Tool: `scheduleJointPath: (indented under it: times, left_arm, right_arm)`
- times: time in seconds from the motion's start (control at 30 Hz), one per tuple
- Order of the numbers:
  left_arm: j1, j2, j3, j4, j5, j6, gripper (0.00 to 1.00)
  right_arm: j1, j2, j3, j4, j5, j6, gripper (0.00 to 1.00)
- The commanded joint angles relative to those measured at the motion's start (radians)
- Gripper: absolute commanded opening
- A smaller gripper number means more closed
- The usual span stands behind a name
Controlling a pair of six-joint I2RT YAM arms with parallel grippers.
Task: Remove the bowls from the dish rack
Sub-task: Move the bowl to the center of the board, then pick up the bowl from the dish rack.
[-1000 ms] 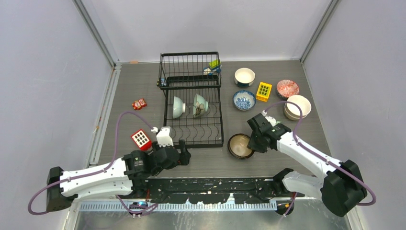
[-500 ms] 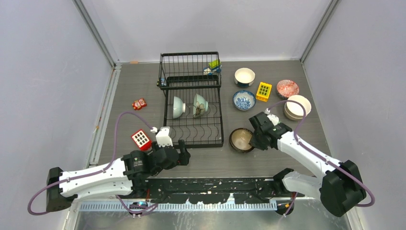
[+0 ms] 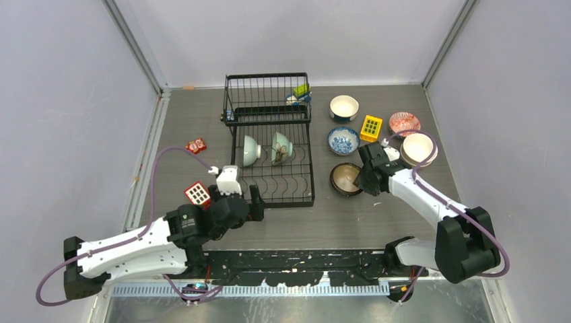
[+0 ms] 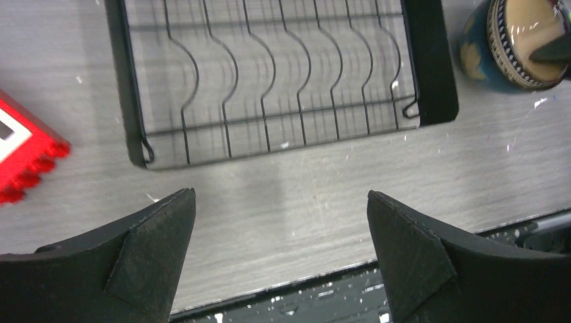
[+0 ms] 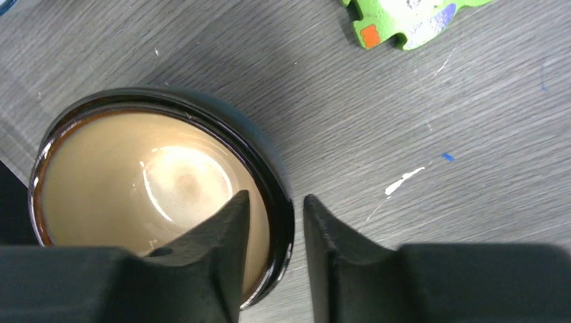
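The left gripper turns and moves outward next, toward the right in the top view, onto the pale green bowl's near rim, since that rim stands clear.
The black wire dish rack (image 3: pixel 314 182) stands mid-table with two bowls on edge among its tines: a pale green bowl (image 3: pixel 250 150) and a teal-and-white bowl (image 3: pixel 281 147). Just right of the rack, the brown bowl (image 3: pixel 345 178) with a cream inside is being let go by my right gripper (image 3: pixel 363 182). In the right wrist view this gripper (image 5: pixel 276 196) straddles the brown bowl's (image 5: pixel 135 182) dark rim, one finger inside and one outside. My left gripper (image 3: pixel 254 202) hovers wide open over the rack's near left corner. In the left wrist view it (image 4: pixel 279 194) holds nothing, with the rack (image 4: pixel 431 67) ahead.
On the table right of the rack sit a white bowl (image 3: pixel 344 106), a blue-and-white bowl (image 3: pixel 343 140), a red-patterned bowl (image 3: pixel 404 123) and stacked cream bowls (image 3: pixel 419 148). A yellow block (image 3: pixel 371 127) lies among them. A red block (image 3: pixel 198 194) lies beside my left gripper. Small toys (image 3: pixel 301 93) sit in the rack's raised back.
My right gripper has carried the brown bowl away from the near edge, up alongside the rack toward the other bowls. My left arm has advanced slightly toward the rack.
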Motion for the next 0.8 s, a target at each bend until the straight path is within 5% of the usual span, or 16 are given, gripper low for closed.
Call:
scheduleJointPath:
  times: [0.0,0.27,0.37,0.53,0.77]
  left_arm:
    - [0.074,0.043,0.107,0.041,-0.043,0.191,1.00]
    - [0.431,0.154,0.159,0.236,0.314,0.398,0.99]
    - [0.523,0.218,0.159,0.360,0.503,0.459,0.89]
    - [0.549,0.344,0.171,0.529,0.651,0.554,0.75]
    - [0.558,0.453,0.083,0.852,0.689,0.575,0.74]
  right_arm:
    - [-0.005,-0.075,0.035,-0.004,0.022,-0.035,0.48]
    - [-0.005,-0.311,0.054,-0.129,-0.064,-0.083,0.59]
    - [-0.005,-0.395,0.020,-0.107,-0.135,-0.100,0.58]
    - [-0.006,-0.487,-0.042,-0.053,-0.219,-0.116,0.57]
    - [-0.005,-0.554,-0.068,-0.018,-0.268,-0.126,0.57]
